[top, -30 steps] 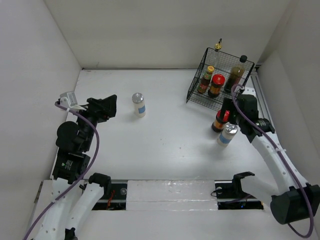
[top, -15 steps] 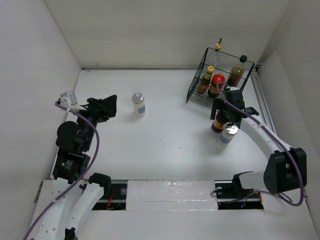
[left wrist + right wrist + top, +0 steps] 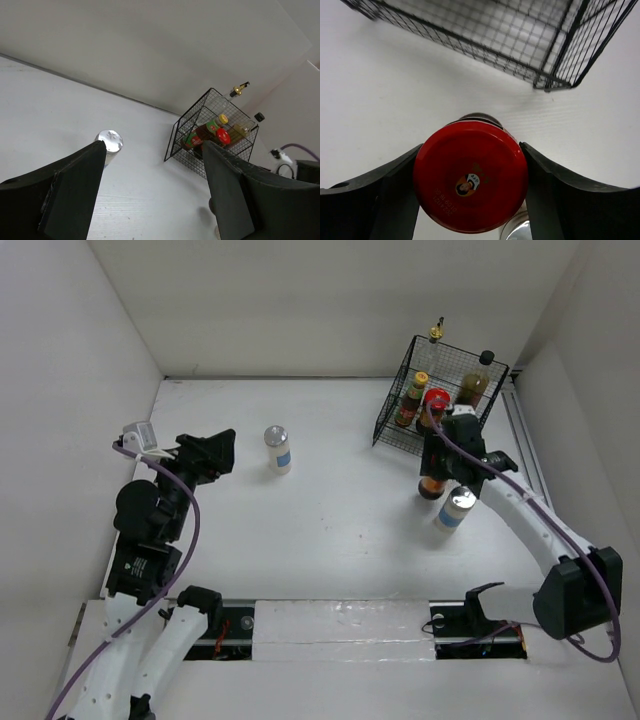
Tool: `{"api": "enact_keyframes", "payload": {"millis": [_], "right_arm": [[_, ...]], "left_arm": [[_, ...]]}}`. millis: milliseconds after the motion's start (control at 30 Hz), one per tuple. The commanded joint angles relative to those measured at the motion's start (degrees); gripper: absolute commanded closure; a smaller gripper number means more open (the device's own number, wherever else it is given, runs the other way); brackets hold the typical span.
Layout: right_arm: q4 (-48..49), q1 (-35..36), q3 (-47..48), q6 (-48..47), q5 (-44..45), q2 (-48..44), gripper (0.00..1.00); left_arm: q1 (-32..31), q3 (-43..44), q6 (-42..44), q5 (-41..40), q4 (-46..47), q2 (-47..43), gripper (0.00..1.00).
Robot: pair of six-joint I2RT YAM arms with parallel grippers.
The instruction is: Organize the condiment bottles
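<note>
The mesh in the basket's near corner by the bar (image 3: 532, 30) is bare, so next my right gripper will rise outward over the basket's rim, lower the jar into that corner and release it.
A red-lidded jar (image 3: 431, 486) is held just above the table in front of the black wire basket (image 3: 391, 418). My right gripper (image 3: 438, 456) sits on top of it, shut on its red lid (image 3: 470, 182), with both fingers (image 3: 395, 195) against the rim. One white silver-lidded shaker (image 3: 455, 510) stands just right of that jar. The other shaker (image 3: 277, 449) stands alone mid-table and also shows in the left wrist view (image 3: 110, 142). My left gripper (image 3: 214, 454) is open and empty, left of that shaker. In the basket stand a gold-capped clear bottle (image 3: 431, 346), a black-capped dark bottle (image 3: 477, 383), a yellow-capped bottle (image 3: 411, 400) and a second red-lidded jar (image 3: 436, 402).
The basket stands at the back right, close to the right wall and a rail (image 3: 521, 430). White walls enclose the table on the left, back and right. The basket's lower edge (image 3: 470, 45) lies just beyond the held jar.
My right gripper has swung left from beside the jar to above it and closed on its lid. The jar has shifted slightly left. The left arm has barely moved.
</note>
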Motion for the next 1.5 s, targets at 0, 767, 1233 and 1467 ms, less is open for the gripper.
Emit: {"api": "enact_keyframes", "payload": {"millis": [0,767,1233,1467], "right_arm": [[6.0,1.63,10.95,-0.02,0.23,-5.99,0.42],[16.72,-18.22,34.79,-4.33,-6.63,9.21,0.46],[22.97,-18.76,31.1,-4.33,-5.49,12.99,0.47],[24.11,-18.76,28.73,-4.33,-6.01,14.57,0.47]], "left_arm": [[-0.27,0.13,0.33,0.61,2.36,0.47,0.26],[-0.27,0.13,0.33,1.14,2.36,2.04,0.26],[-0.27,0.13,0.86,0.61,2.36,3.1,0.26],[-0.27,0.13,0.86,0.61,2.36,3.63,0.26]]}}
